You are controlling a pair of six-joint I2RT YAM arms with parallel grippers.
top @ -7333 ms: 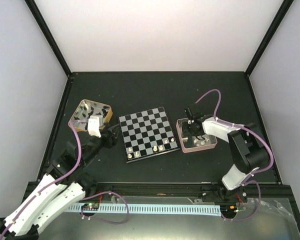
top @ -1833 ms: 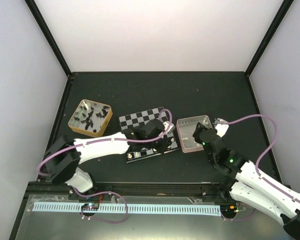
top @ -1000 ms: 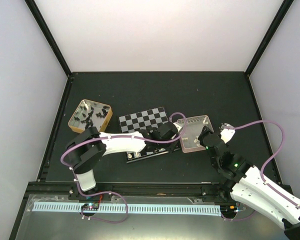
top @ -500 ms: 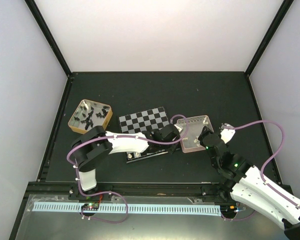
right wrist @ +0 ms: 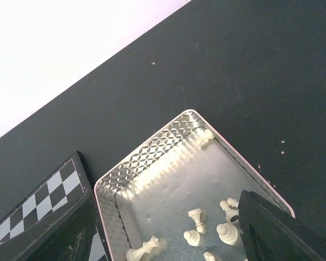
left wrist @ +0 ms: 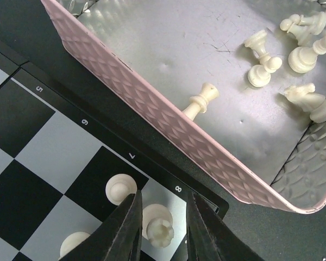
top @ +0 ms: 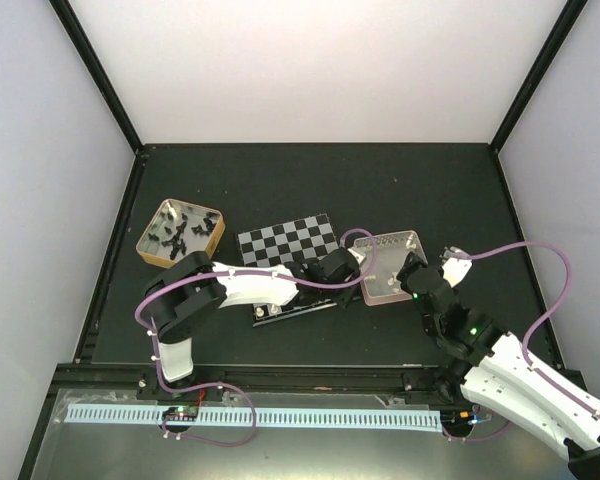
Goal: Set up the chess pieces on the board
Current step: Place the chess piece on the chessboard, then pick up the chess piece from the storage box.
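Note:
Next, my empty right gripper needs to go down and to the left in the top view, over the white pawn in the tray, since the pawn stands upright there.
The board (left wrist: 43, 147) fills the lower left of the left wrist view. A cream-white rook (left wrist: 158, 231) stands on its pale corner square by the "8", between the fingers of my left gripper (left wrist: 163, 206). The jaws are slightly apart, with a gap showing on the rook's right side. A white pawn (left wrist: 120, 188) stands on the dark square beside it. More white chess pieces (left wrist: 261, 70) lie in the pink tray (left wrist: 168, 130). My right gripper (right wrist: 168, 231) hangs wide open above that tray (right wrist: 146, 163), nothing between its fingers, with several white pieces (right wrist: 195, 217) below.
From above, the board (top: 290, 240) sits mid-table with the pink tray (top: 405, 240) against its right side. A gold-rimmed tin (top: 148, 248) of black pieces stands at the left. The left arm stretches across the board's near edge.
The left arm has swung right and settled over the board's near right corner, barely shifting in the last second. The right arm has drawn back to the pink tray's right edge.

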